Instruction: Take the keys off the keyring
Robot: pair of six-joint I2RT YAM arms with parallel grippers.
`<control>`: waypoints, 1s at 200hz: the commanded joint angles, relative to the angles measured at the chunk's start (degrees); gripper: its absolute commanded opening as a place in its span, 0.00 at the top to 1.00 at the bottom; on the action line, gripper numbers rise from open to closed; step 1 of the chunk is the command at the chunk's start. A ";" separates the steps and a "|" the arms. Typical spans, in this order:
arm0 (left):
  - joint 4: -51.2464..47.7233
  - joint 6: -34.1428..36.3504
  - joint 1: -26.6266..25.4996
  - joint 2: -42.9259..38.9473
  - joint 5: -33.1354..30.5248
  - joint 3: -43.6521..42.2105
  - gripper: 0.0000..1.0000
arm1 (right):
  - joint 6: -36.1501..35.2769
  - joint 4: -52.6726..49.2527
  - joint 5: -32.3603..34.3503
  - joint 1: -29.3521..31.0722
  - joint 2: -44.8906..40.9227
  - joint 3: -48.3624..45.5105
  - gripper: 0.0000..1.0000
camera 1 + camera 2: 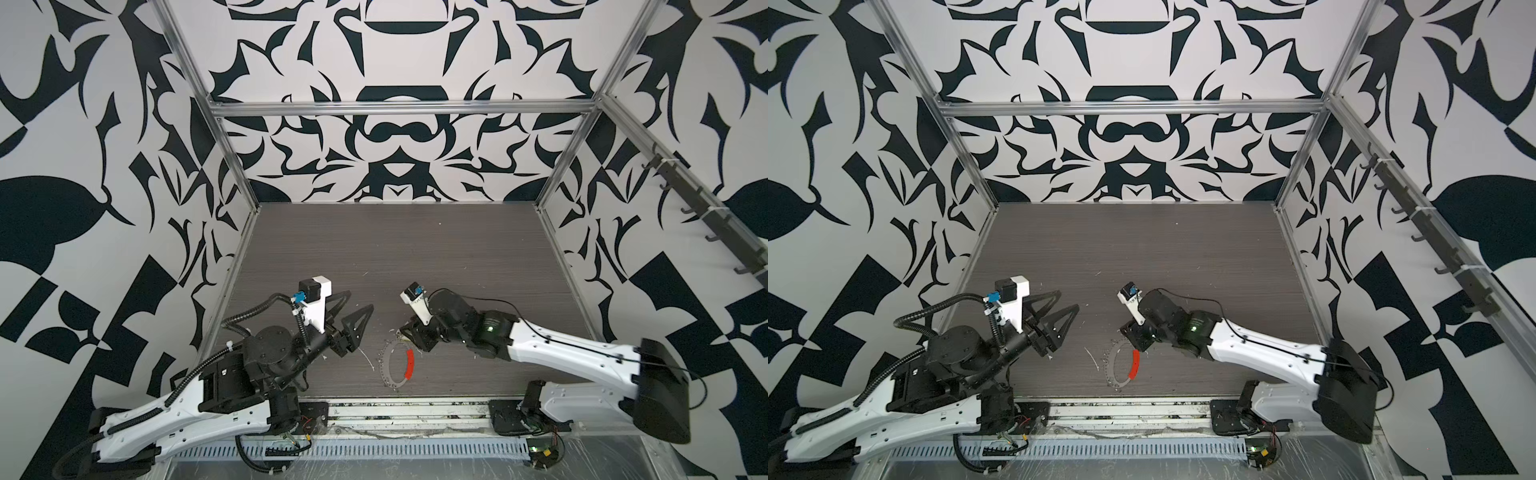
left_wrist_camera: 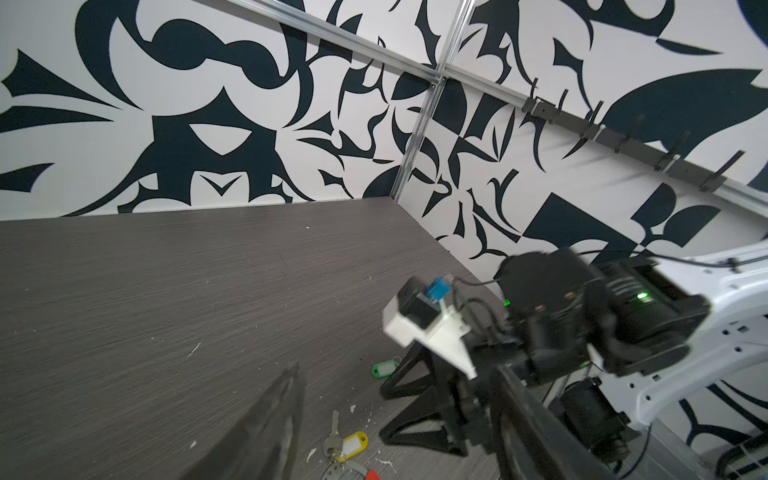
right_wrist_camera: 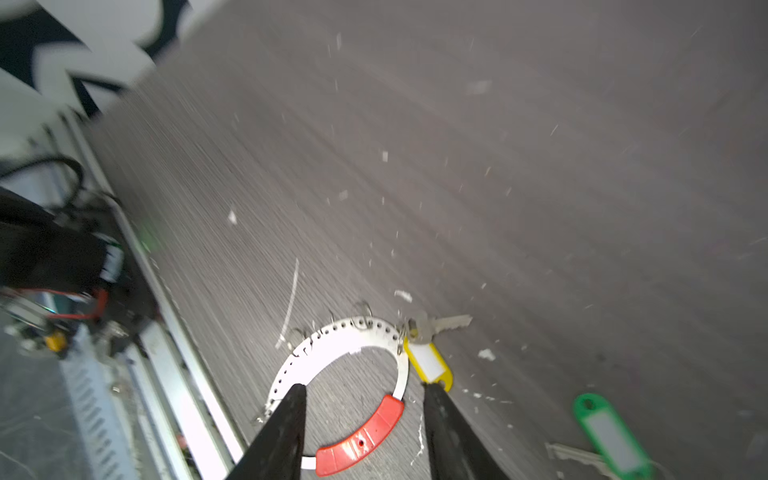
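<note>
The right gripper lowers its open fingers onto the small wire ring (image 3: 404, 337) below next, where the yellow tag meets the hoop's rim (image 3: 332, 332), and closes.
The keyring (image 1: 386, 365) (image 1: 1112, 368) lies flat near the table's front edge, with its red section (image 1: 410, 365) (image 3: 360, 436) on the right. The yellow-tagged key (image 3: 430, 363) (image 2: 353, 441) lies against the hoop's rim (image 3: 332, 332), and whether it hangs on the hoop I cannot tell. The green-tagged key (image 3: 611, 436) (image 2: 384, 369) lies loose on the table, apart from the ring. My right gripper (image 3: 365, 388) (image 1: 405, 332) is open low over the ring, its fingers either side of the red section. My left gripper (image 1: 359, 306) (image 1: 1068, 300) is open, raised to the ring's left and holding nothing.
White flecks and a curved scratch (image 1: 365, 358) mark the dark wood table (image 1: 415, 249). A metal rail and slotted cable duct (image 1: 374, 451) run along the front edge. Patterned walls close in three sides, and a hook rack (image 1: 702, 208) hangs on the right wall.
</note>
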 commanded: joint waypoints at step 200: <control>-1.48 -1.86 -0.05 -5.57 -2.59 -2.84 0.28 | 2.27 6.73 -2.68 -3.33 21.46 6.11 0.92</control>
